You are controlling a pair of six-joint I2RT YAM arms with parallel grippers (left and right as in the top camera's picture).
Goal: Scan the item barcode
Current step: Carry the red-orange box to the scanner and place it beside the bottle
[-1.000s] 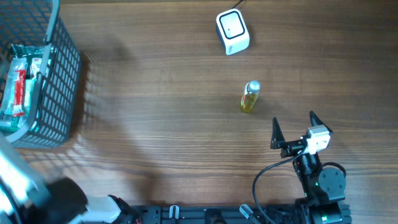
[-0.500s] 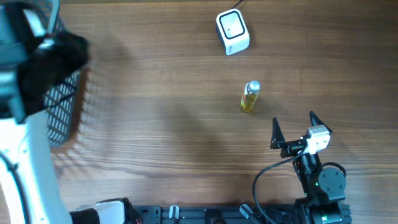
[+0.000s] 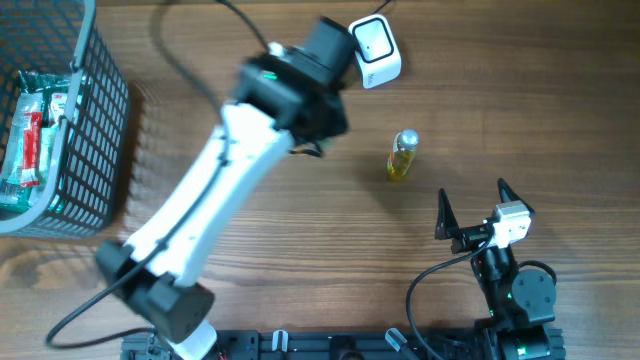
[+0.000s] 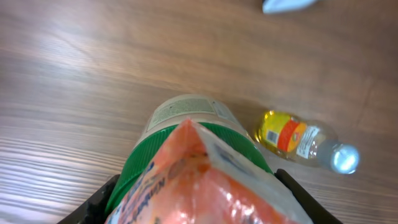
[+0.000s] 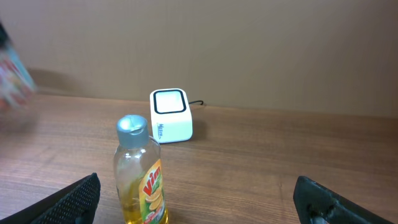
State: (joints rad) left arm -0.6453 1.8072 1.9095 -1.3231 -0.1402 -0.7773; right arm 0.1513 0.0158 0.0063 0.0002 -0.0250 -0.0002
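The tabletop beside the small bottle [image 3: 345, 187] is bare, so my left gripper will go down, back toward my base, put the item there and let go of it.
My left gripper [image 4: 198, 208] is shut on the item [image 4: 205, 180], a glossy orange packet with a green and cream part, which fills the lower left wrist view between both fingers [image 4: 93, 205]. From overhead the left arm [image 3: 285, 95] reaches to just left of the white barcode scanner [image 3: 374, 50]; the arm hides the gripper and the packet there. The scanner's edge [image 4: 285, 5] shows at the top of the left wrist view. My right gripper [image 3: 478, 212] stands open and empty at the lower right, and in its own view the scanner [image 5: 170, 114] faces it.
A small bottle of yellow liquid [image 3: 402, 155] stands upright between the scanner and the right gripper, seen also as the bottle [image 5: 140, 174] and the bottle [image 4: 305, 142]. A grey wire basket [image 3: 100, 120] with more packets [image 3: 30, 130] sits at the far left.
The left arm has swung from the basket at the far left across the table to beside the scanner, carrying the packet. The right arm and bottle have not moved.
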